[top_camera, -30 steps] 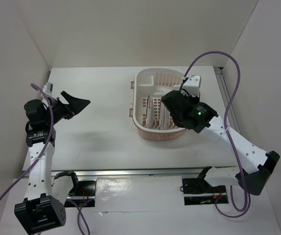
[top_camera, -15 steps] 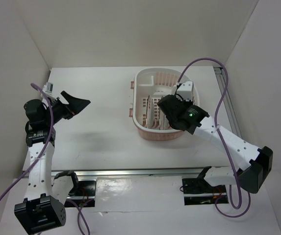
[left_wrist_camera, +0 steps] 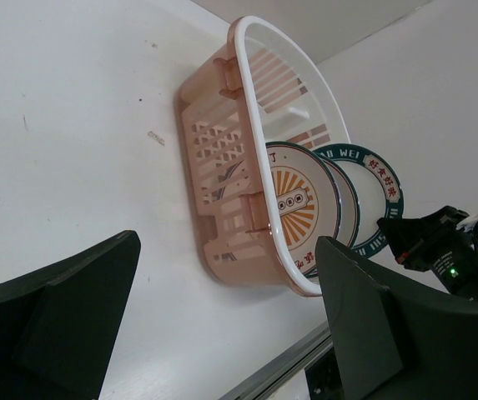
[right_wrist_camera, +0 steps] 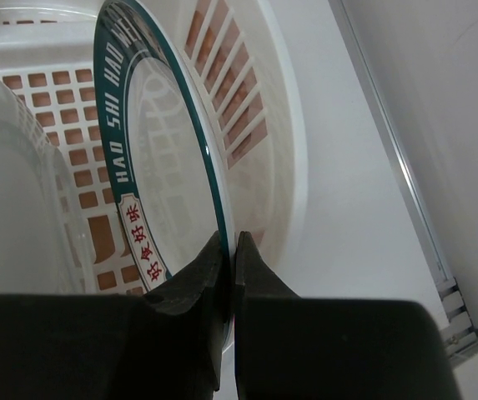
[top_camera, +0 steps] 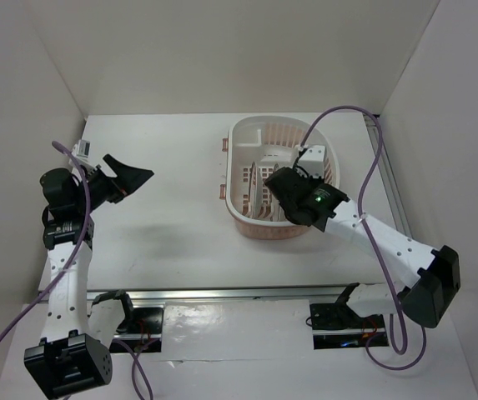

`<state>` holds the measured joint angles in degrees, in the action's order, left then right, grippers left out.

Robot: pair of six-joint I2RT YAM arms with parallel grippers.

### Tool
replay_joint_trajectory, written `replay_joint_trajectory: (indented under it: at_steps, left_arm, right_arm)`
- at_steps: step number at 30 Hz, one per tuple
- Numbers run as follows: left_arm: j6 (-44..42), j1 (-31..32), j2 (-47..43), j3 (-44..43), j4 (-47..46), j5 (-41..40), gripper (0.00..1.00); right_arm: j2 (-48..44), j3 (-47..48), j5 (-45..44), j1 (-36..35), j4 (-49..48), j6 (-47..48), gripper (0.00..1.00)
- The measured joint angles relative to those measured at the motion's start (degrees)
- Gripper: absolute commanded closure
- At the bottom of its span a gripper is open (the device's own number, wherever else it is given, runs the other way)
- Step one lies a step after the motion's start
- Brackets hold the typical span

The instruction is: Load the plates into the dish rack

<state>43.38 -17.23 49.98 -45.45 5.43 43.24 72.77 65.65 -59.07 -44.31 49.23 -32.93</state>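
The right gripper moves down slightly next, shifts toward the white plate beside the teal-lettered plate (right_wrist_camera: 163,142), and opens, since the teal-lettered one still stands higher than its neighbours.
The pale pink dish rack (top_camera: 247,133) stands at the back right of the table. Inside it, plates stand on edge (top_camera: 259,193). My right gripper (right_wrist_camera: 228,242) is shut on the rim of the teal-lettered plate (right_wrist_camera: 163,142), holding it upright inside the rack (right_wrist_camera: 247,108), beside another white plate (right_wrist_camera: 13,192). The left wrist view shows the orange-centred plate (left_wrist_camera: 293,204) nearest, a plain white edge behind it, then the teal-rimmed plate (left_wrist_camera: 372,179). My left gripper (top_camera: 130,179) hangs open and empty over the left side of the table, far from the rack (left_wrist_camera: 222,167).
A metal rail (top_camera: 239,292) runs along the near table edge. White walls close in the back and both sides. The right arm's purple cable (top_camera: 364,158) loops above the rack's right side.
My right arm has shifted left and lower over the rack, carrying the teal-rimmed plate deeper among the others. The left arm has not moved.
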Motion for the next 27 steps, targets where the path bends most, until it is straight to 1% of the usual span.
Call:
replay_joint_trajectory:
  at_steps: [11, 16, 21, 24, 25, 27]
  left_arm:
    - [0.0, 0.0, 0.0, 0.0, 0.2, 0.0, 0.0]
    - [0.0, 0.0, 0.0, 0.0, 0.2, 0.0, 0.0]
    - [-0.1, 0.0, 0.0, 0.0, 0.2, 0.0, 0.0]
    - [-0.1, 0.0, 0.0, 0.0, 0.2, 0.0, 0.0]
    - [-0.1, 0.0, 0.0, 0.0, 0.2, 0.0, 0.0]
    - [-0.1, 0.0, 0.0, 0.0, 0.2, 0.0, 0.0]
  right_arm:
    - [3.4, -0.2, -2.4, -3.1, 2.4, -5.0, 1.0]
    - [3.7, -0.2, -2.7, -3.5, 3.5, -6.7, 1.0]
    - [3.7, -0.4, -2.6, -3.5, 3.5, -7.1, 0.92]
    - [3.7, -0.4, -2.5, -3.5, 3.5, -7.4, 0.89]
    - [3.7, -0.4, -2.5, -3.5, 3.5, -7.5, 0.86]
    - [3.8, -0.4, -2.2, -3.5, 3.4, -7.6, 0.85]
